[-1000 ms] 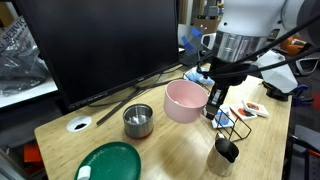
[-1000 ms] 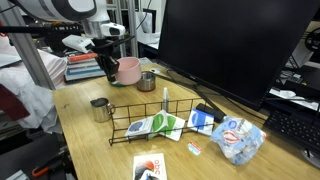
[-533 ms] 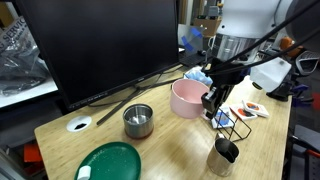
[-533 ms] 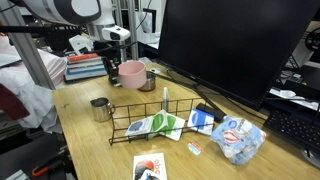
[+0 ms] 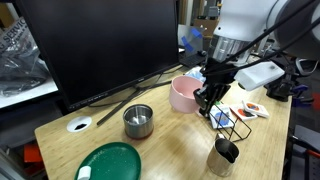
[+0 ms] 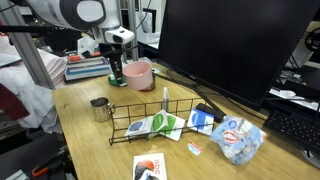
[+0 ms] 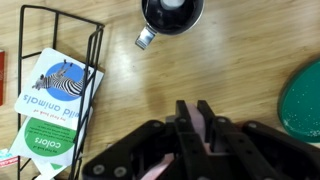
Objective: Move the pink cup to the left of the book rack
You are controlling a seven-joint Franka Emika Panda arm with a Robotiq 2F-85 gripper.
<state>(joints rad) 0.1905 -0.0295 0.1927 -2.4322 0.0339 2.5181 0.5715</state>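
The pink cup still hangs, so next my gripper will move down and slightly toward the book rack [image 6: 170, 113], lower it onto the bare tabletop beside the rack, then release it.
The pink cup [image 5: 184, 95] is a wide pale pink bowl. My gripper [image 5: 207, 98] is shut on its rim and holds it well above the table, slightly tilted. In the other exterior view the cup [image 6: 138, 73] hangs from the gripper [image 6: 117, 76] beyond the near end of the book rack [image 6: 170, 113], a long black wire rack. The rack also shows in an exterior view [image 5: 232, 124]. In the wrist view the gripper [image 7: 196, 118] pinches a strip of the pink rim [image 7: 197, 126], and the rack's wires [image 7: 95, 48] lie at the upper left.
A steel pot [image 5: 138, 120], a green plate [image 5: 110, 162] and a small steel cup [image 5: 225, 155] stand on the table. A large monitor [image 5: 100, 45] stands behind. Booklets [image 7: 55, 100] lie in the rack. Packets [image 6: 236, 138] lie at its far end.
My gripper has carried the pink cup a little toward the monitor and the steel pot, with its grip unchanged.
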